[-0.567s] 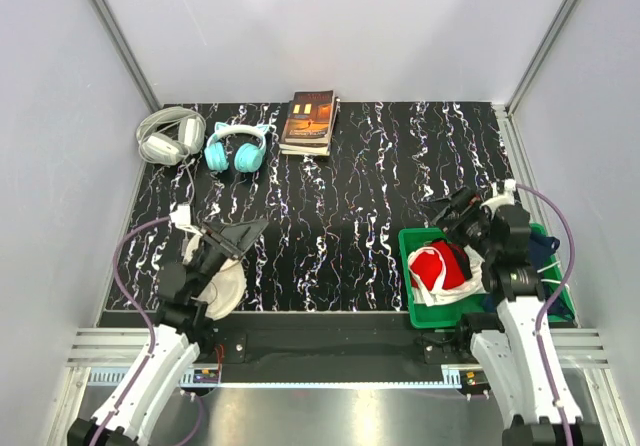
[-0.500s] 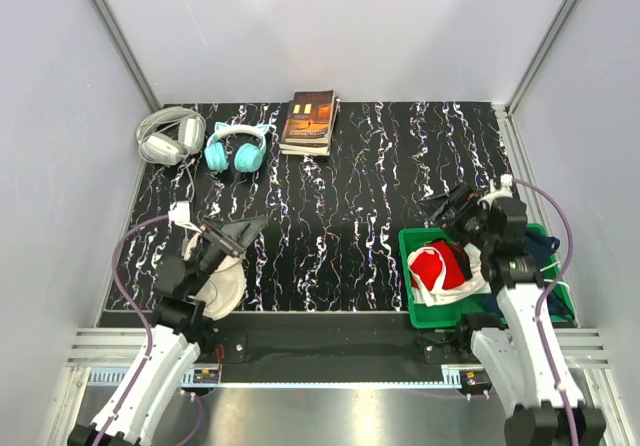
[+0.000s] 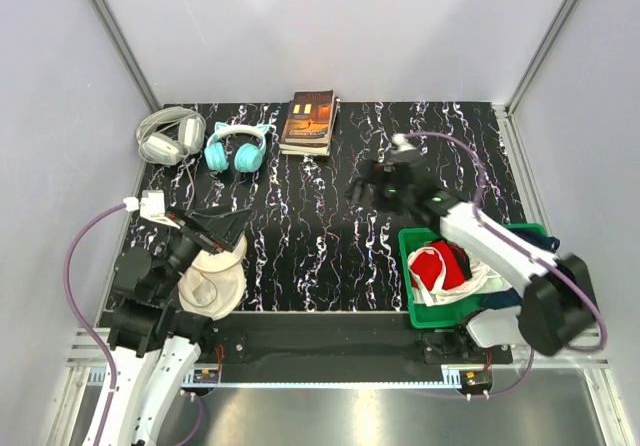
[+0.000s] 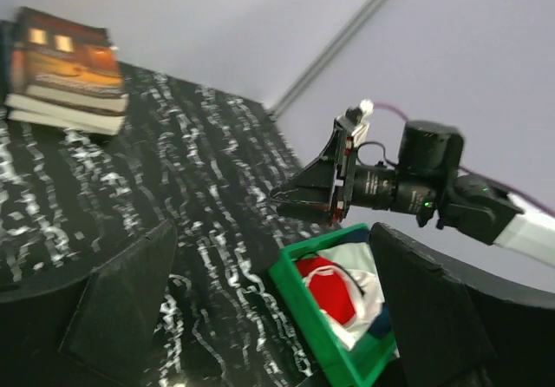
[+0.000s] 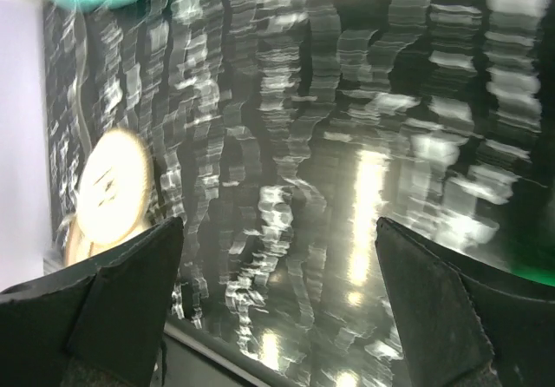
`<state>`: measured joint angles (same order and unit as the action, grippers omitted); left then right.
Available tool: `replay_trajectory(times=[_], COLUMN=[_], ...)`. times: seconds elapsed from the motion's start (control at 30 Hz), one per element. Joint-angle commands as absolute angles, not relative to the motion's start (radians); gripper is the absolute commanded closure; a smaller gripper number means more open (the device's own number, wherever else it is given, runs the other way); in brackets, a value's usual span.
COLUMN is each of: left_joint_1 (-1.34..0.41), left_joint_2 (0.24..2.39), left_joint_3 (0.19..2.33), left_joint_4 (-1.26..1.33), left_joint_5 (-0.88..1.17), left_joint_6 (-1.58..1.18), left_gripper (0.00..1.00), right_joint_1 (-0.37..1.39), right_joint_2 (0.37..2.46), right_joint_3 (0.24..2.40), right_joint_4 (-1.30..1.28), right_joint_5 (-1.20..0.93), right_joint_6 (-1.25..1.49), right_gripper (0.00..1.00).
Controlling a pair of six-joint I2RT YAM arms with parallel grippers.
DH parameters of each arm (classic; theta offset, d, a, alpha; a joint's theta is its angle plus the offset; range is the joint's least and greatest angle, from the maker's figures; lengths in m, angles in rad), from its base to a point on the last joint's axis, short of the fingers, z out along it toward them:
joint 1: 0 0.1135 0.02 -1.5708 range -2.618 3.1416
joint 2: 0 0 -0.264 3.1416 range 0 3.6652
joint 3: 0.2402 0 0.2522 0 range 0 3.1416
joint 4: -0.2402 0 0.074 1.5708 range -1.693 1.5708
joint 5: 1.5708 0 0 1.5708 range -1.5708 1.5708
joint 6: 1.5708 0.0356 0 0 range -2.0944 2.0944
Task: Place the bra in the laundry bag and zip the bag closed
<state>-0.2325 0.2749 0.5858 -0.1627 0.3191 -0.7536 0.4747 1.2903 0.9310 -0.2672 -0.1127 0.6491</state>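
I should next lower my right gripper to the left in the top view, onto the bag's uncovered edge.
The laundry bag (image 3: 212, 282), a round cream mesh pouch, lies at the table's near left; it also shows in the right wrist view (image 5: 113, 192). My left gripper (image 3: 238, 230) is open and empty, high above the bag's far right edge. The bra (image 3: 458, 288) lies as white fabric in the green bin (image 3: 415, 311), wrapped around a red cloth (image 3: 437, 266); the left wrist view shows it too (image 4: 371, 285). My right gripper (image 3: 355, 191) is open and empty, stretched out over the table's middle, left of the bin. It shows in the left wrist view (image 4: 290, 194).
White-grey headphones (image 3: 168, 134), teal cat-ear headphones (image 3: 237, 148) and a stack of books lie along the far edge. A dark blue cloth (image 3: 545, 256) lies in the bin's right part. Grey walls close the left, right and back.
My right arm has swung from above the bin out to the left, over the table's middle. My left arm has shifted left, uncovering more of the laundry bag.
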Motion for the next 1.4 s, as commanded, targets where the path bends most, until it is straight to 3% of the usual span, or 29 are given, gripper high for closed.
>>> replay_trajectory(times=[0.0,0.2,0.4,0.47,0.67,0.9,1.03,1.13,1.23,1.27,1.3,1.37], left_joint_1=[-0.233,-0.233,-0.233,-0.233,-0.233,-0.238,-0.244,-0.244,-0.244,-0.245,-0.244,-0.244], left_joint_2=[0.281,0.334,0.356,0.351,0.353,0.255,0.284,0.308,0.342,0.354,0.379,0.405], left_joint_3=[0.661,0.776,0.903,0.923,0.945,0.976,1.009,1.019,1.015,1.012,1.009,1.003], left_joint_4=[-0.432,-0.636,-0.802,-0.851,-0.922,-0.893,-0.891,-0.874,-0.855,-0.851,-0.848,-0.842], left_joint_5=[0.156,0.042,-0.105,-0.153,-0.221,-0.181,-0.146,-0.101,-0.023,0.018,0.035,0.072], left_joint_6=[-0.626,-0.509,-0.501,-0.532,-0.541,-0.499,-0.476,-0.450,-0.405,-0.394,-0.384,-0.376], left_gripper=[0.01,0.01,0.01,0.01,0.01,0.01,0.01,0.01,0.01,0.01,0.01,0.01], right_joint_1=[0.668,0.890,1.014,1.046,1.092,1.112,1.114,1.114,1.109,1.101,1.097,1.082], right_joint_2=[1.493,1.805,2.001,2.037,2.112,2.213,2.246,2.249,2.218,2.198,2.186,2.137], right_joint_3=[1.109,1.301,1.394,1.422,1.434,1.460,1.489,1.491,1.454,1.438,1.419,1.355], right_joint_4=[-0.160,-0.031,0.121,0.136,0.172,0.222,0.222,0.229,0.227,0.244,0.258,0.273], right_joint_5=[0.037,0.020,0.035,0.035,0.092,0.100,0.100,0.116,0.129,0.129,0.124,0.117], right_joint_6=[0.631,0.751,0.900,0.937,1.041,1.131,1.138,1.134,1.112,1.111,1.109,1.106], right_gripper=[0.00,0.02,0.11,0.16,0.20,0.32,0.48,0.53,0.69,0.88,0.98,1.00])
